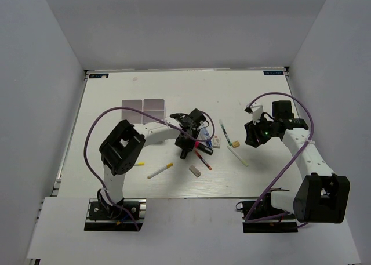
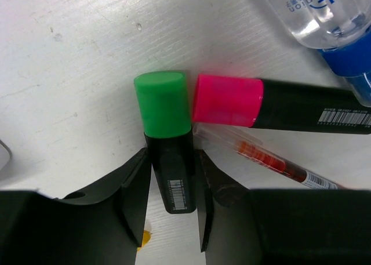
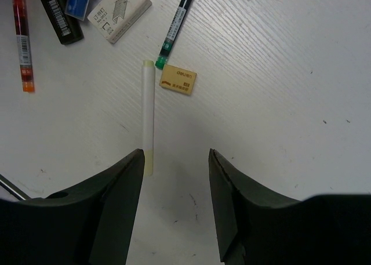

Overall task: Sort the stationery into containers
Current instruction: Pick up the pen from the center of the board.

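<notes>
The organizer's far side compartment is empty, so my left gripper should rise outward and to the left in the top view and release the highlighter over it.
My left gripper (image 2: pixel 172 153) is shut on the black body of a green-capped highlighter (image 2: pixel 165 108), with a finger touching each side. The highlighter is low over the table. A pink-capped highlighter (image 2: pixel 232 100) touches its cap. A red pen (image 2: pixel 272 160) and a clear blue-capped tube (image 2: pixel 348 62) lie just beyond. My right gripper (image 3: pixel 175 155) is open and empty above bare table. A thin white pen (image 3: pixel 148 120) ends by its left finger. A beige eraser (image 3: pixel 178 80) and a green pen (image 3: pixel 177 21) lie ahead. The organizer's grey compartments (image 1: pixel 144 105) show at the back left.
A white-and-yellow pen (image 1: pixel 160 170) and a small eraser (image 1: pixel 195 171) lie near the front edge. A small staple box (image 3: pixel 119 10) sits beside the green pen. White walls enclose the table (image 1: pixel 116 160) on three sides.
</notes>
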Controlling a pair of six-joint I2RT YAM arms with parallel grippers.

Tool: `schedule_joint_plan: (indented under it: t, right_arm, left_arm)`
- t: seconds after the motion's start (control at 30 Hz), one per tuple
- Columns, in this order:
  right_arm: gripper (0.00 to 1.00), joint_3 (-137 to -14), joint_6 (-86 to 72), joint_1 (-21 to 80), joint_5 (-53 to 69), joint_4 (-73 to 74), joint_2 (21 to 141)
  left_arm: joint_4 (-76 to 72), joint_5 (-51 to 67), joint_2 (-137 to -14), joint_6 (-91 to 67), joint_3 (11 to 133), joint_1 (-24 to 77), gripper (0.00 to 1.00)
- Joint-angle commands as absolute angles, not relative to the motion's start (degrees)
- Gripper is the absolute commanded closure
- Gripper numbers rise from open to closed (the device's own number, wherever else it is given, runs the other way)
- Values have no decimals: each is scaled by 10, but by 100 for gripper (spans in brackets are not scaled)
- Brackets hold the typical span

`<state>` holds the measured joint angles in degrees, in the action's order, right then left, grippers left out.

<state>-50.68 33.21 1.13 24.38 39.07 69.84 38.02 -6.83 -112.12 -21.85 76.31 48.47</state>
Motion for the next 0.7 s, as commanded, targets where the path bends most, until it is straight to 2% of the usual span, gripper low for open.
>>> schedule_joint_plan:
  t: [0.0, 0.07, 0.1, 0.27, 0.43, 0.5, 0.57, 0.67]
  right_arm:
    - [46, -503, 328, 8, 258, 387, 686]
    - [46, -501, 329, 9, 258, 388, 684]
    - [46, -501, 328, 8, 258, 388, 683]
    - [46, -493, 328, 9, 258, 388, 677]
    - [46, -490, 327, 10, 264, 387, 674]
    - [46, -491, 332, 9, 271, 390, 677]
    - [50, -491, 342, 10, 289, 395, 677]
    - [68, -493, 352, 10, 314, 405, 683]
  left_arm:
    - [455, -7, -1170, -236, 747, 489, 62]
    - [461, -7, -1175, -236, 747, 489, 69]
    - [453, -7, -1167, -236, 747, 489, 78]
    - [426, -27, -1100, -236, 771, 489, 93]
    - [334, -50, -985, -224, 760, 476, 95]
    - [276, -81, -947, -206, 744, 470, 99]
    - [248, -97, -900, -206, 719, 453, 99]
    - [242, -140, -878, -221, 719, 421, 100]
